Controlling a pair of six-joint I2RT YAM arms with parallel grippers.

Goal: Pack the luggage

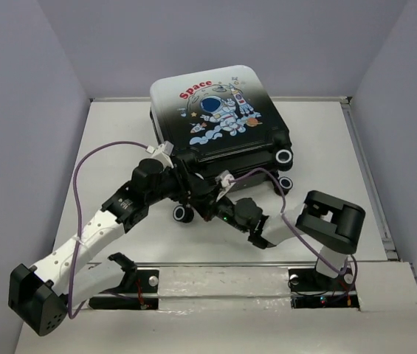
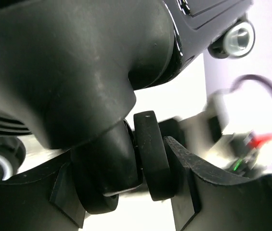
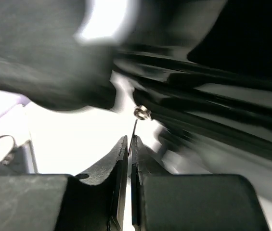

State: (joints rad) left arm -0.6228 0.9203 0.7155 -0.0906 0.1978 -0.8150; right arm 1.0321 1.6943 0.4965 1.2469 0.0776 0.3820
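My right gripper has the luggage's near corner (image 1: 184,158) to its left in the top view, so it will next move toward that corner and let go of the zipper pull.
The luggage (image 1: 215,110) lies shut on the table at the back, astronaut print and red "Space" facing up, black wheels toward me. My left gripper (image 1: 188,188) is at its near left corner. In the left wrist view a black double wheel (image 2: 150,159) sits between the left gripper's (image 2: 126,163) fingers (image 2: 188,183) and touches both. My right gripper (image 1: 214,198) is just beside it at the luggage's near edge. In the right wrist view the right gripper (image 3: 130,142) is shut on a thin metal zipper pull (image 3: 134,127) that hangs from a small silver slider (image 3: 142,113).
Three white-hubbed wheels (image 1: 184,214) (image 1: 284,156) stick out along the luggage's near side. Purple cables (image 1: 90,158) loop over both arms. Grey walls close in the white table (image 1: 105,133) on three sides. The two arms nearly touch at the luggage corner.
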